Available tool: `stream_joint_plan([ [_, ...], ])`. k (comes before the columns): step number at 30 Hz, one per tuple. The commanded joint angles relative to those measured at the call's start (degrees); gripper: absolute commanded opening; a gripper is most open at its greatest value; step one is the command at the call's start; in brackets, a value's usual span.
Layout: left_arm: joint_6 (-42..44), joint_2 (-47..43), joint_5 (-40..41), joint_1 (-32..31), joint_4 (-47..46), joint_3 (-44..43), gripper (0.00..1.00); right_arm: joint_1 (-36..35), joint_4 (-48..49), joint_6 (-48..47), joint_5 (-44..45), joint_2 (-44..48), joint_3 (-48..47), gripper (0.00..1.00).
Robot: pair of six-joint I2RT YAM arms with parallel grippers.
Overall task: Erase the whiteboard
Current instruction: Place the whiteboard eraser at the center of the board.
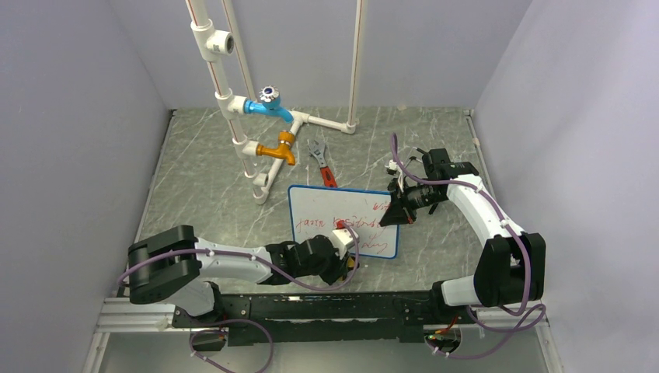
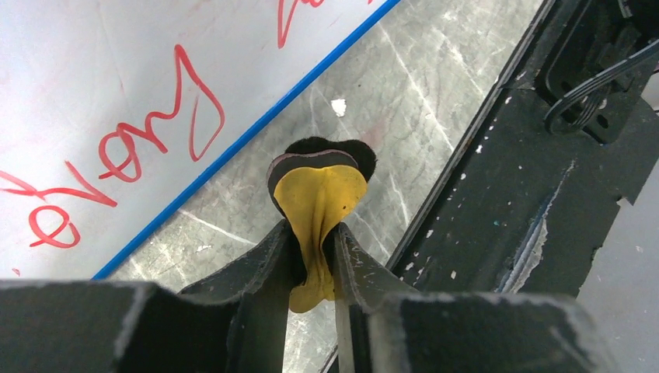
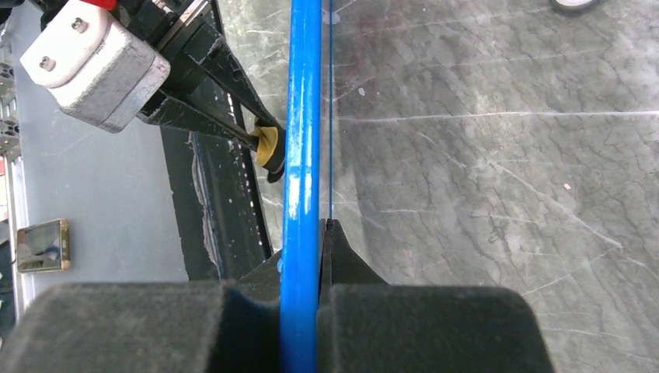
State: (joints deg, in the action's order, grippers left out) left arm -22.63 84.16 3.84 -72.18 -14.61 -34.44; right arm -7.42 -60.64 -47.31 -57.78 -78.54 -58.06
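My right gripper moves the board slightly outward with a small turn next and lets it go, since my fingertips hold its short edge away from the taps.
The whiteboard (image 1: pixel 326 208) lies mid-table, a white face in a thin blue frame, with red handwriting (image 2: pixel 148 132) across it. My right gripper (image 1: pixel 398 208) is shut on the board's right edge; in the right wrist view the blue frame (image 3: pixel 301 116) runs between its fingers (image 3: pixel 342 260). My left gripper (image 1: pixel 350 263) is at the board's near edge, just off the frame. It is shut on a small yellow and black eraser pad (image 2: pixel 319 190), which bulges out past the fingertips (image 2: pixel 272 245). That pad (image 3: pixel 268 146) is clear of the frame, with a strip of bare table between them.
A white pipe rig with a blue tap (image 1: pixel 268 107) and an orange tap (image 1: pixel 278 149) stands at the back left of the board. A red-handled wrench (image 1: pixel 322 165) lies behind the board. A black rail (image 1: pixel 311 307) runs along the near table edge. Grey walls enclose three sides.
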Motion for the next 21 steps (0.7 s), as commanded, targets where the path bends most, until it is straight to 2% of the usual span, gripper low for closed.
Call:
stream_joint_plan([
  [1,-1.1,0.6,2.0,-0.5,0.4,-2.3,0.31,0.1,0.3,-0.6,2.8,0.4,0.1,0.0],
  [3,-1.2,0.7,2.0,-0.5,0.5,-2.4,0.42,0.0,0.2,-0.6,2.8,0.4,0.1,0.0],
  [9,-1.2,-1.6,1.8,-0.5,-0.1,-1.6,0.6,0.0,0.1,-0.7,2.8,0.4,0.1,0.0],
  [16,0.4,-10.4,0.9,0.0,-0.1,1.1,0.63,0.1,0.3,-0.8,3.2,0.5,0.1,0.0],
  [21,0.5,-22.0,-7.1,6.0,-0.8,7.2,0.79,0.2,-0.9,-3.7,5.0,-0.1,-1.5,0.0],
])
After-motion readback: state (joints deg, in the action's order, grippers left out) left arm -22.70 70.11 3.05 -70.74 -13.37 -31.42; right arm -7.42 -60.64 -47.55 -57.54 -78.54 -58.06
